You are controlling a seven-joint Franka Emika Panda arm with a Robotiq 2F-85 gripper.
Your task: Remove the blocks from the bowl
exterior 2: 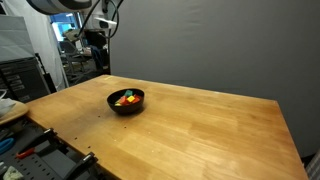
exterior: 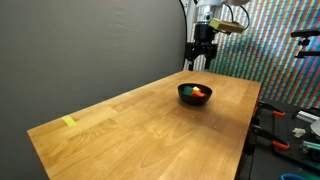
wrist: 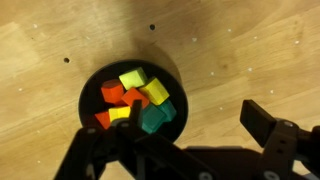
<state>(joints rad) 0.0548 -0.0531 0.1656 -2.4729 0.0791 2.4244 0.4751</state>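
Observation:
The bowl is below and off-centre, so next my gripper will go down and move toward the left in the wrist view, to the red block mid-pile [exterior: 197,93] [wrist: 134,97].
The small black bowl [exterior: 184,93] sits on the wooden table toward its far end, and shows in both exterior views [exterior 2: 113,101]. It holds several tiny blocks [exterior: 200,92] [exterior 2: 126,98]. In the wrist view the bowl [wrist: 88,85] is at left centre with yellow [wrist: 133,78], red [wrist: 112,90], orange [wrist: 135,100] and green [wrist: 155,118] blocks piled inside. My gripper [exterior: 203,55] [exterior 2: 97,45] hangs well above the bowl, near the table's far edge. It is open and empty [wrist: 193,110]; one finger overlaps the bowl's image and the other is over bare wood.
A flat yellow tape strip [exterior: 69,122] lies near a table corner. Tools and cables lie on a lower surface beside the table [exterior: 285,135]. Shelving and clutter stand off the table's side [exterior 2: 25,80]. A grey wall backs the table.

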